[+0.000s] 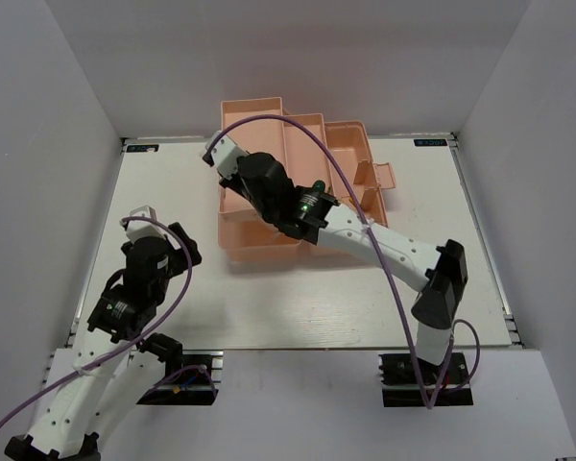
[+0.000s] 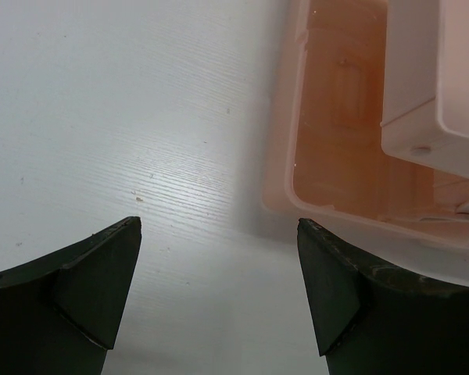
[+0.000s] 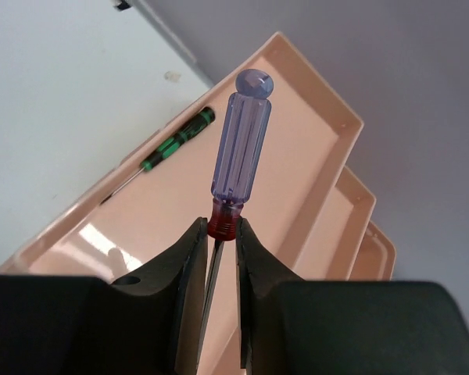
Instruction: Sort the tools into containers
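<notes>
My right gripper lowers slightly outward over the clear tray bottom beside the green-and-black screwdriver (image 3: pixel 176 141) next. It then releases the red collar of its screwdriver there.
My right gripper (image 3: pixel 222 228) is shut on the red collar of a screwdriver with a translucent blue handle (image 3: pixel 241 144), holding it over the long upper tray (image 3: pixel 297 156) of the peach-pink toolbox (image 1: pixel 269 120). A green-and-black screwdriver (image 3: pixel 176 141) lies along that tray's left wall. In the top view the right gripper (image 1: pixel 219 152) is over the toolbox's left side. My left gripper (image 2: pixel 219 226) is open and empty above bare table beside the toolbox's lower bin (image 2: pixel 328 156); in the top view it (image 1: pixel 142 217) is left of the box. No pliers are in view.
The toolbox stands open at the table's far middle, its stepped trays (image 1: pixel 350 144) fanned to the right. White walls enclose the table (image 1: pixel 298 307) on three sides. The right arm (image 1: pixel 384 245) stretches diagonally across the box's front.
</notes>
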### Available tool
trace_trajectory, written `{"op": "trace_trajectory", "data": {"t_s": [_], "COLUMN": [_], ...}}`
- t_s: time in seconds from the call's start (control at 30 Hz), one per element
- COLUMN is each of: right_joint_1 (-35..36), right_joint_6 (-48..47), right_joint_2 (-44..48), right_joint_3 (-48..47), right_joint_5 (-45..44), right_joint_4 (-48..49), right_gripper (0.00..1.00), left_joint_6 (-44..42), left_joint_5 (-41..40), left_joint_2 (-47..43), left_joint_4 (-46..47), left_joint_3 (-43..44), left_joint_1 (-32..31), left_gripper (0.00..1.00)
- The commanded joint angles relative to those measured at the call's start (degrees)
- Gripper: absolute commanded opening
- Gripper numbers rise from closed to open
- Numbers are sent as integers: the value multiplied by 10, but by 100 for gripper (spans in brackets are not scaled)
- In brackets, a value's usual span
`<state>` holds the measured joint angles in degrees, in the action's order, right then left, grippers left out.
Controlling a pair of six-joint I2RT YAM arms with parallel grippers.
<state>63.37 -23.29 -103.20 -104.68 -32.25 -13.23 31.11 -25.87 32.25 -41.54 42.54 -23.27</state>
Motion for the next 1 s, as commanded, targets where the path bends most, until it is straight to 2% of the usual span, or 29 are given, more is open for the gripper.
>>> {"op": "trace_trajectory", "data": {"t_s": [0.0,0.1,0.2,0.27,0.3,0.37,0.4,0.5,0.53,0.63,0.67,0.73,0.77,0.83,0.87,0.9,0.93,0.97], "right_joint_1": [-10,-16,-37,-43,-49,-55,-59,-67,-72,-82,-82,-88,-90,-98,-111,-113,-116,-123], "right_joint_6": [-32,-72,-74,-72,-67,-52,-37,-1,13,43,45,61,55,29,-10,-27,-45,-110], "right_joint_2": [-24,-48,-69,-80,-84,-87,-85,-72,-70,-57,-54,-39,-34,-27,-17,-13,-6,-3], "right_joint_3": [-31,-8,8,12,11,7,-4,-20,-26,-47,-55,-81,-89,-126,-148,-153,-155,-162], "right_joint_5": [-44,-62,-62,-57,-47,-38,-29,0,5,42,68,105,147,275,316,376,507,553], "right_joint_4": [123,192,215,215,210,189,177,105,84,44,-3,-28,-89,-139,-211,-237,-279,-302], "right_gripper": [0,0,3,12,23,29,36,46,46,54,54,56,61,63,63,61,61,60], "left_joint_6": [4,4,-2,-2,-2,-2,-2,-2,-2,-2,-2,-2,-2,-7,-7,-7,-7,-7], "left_joint_5": [9,14,26,26,31,31,36,36,42,42,42,47,47,47,52,52,52,52], "left_joint_2": [-8,-3,3,3,3,3,3,3,8,8,8,8,8,8,8,8,8,8], "left_joint_4": [13,18,23,29,29,34,34,39,39,45,45,45,45,45,51,51,51,51], "left_joint_3": [-8,-14,-19,-19,-19,-25,-25,-25,-25,-30,-30,-30,-30,-30,-30,-30,-30,-30], "left_joint_1": [2,2,2,2,2,2,2,2,2,2,2,2,2,2,2,2,2,2], "left_gripper": [92,92,92,92,92,92,92,92,92,92,92,92,92,92,92,92,92,92]}}
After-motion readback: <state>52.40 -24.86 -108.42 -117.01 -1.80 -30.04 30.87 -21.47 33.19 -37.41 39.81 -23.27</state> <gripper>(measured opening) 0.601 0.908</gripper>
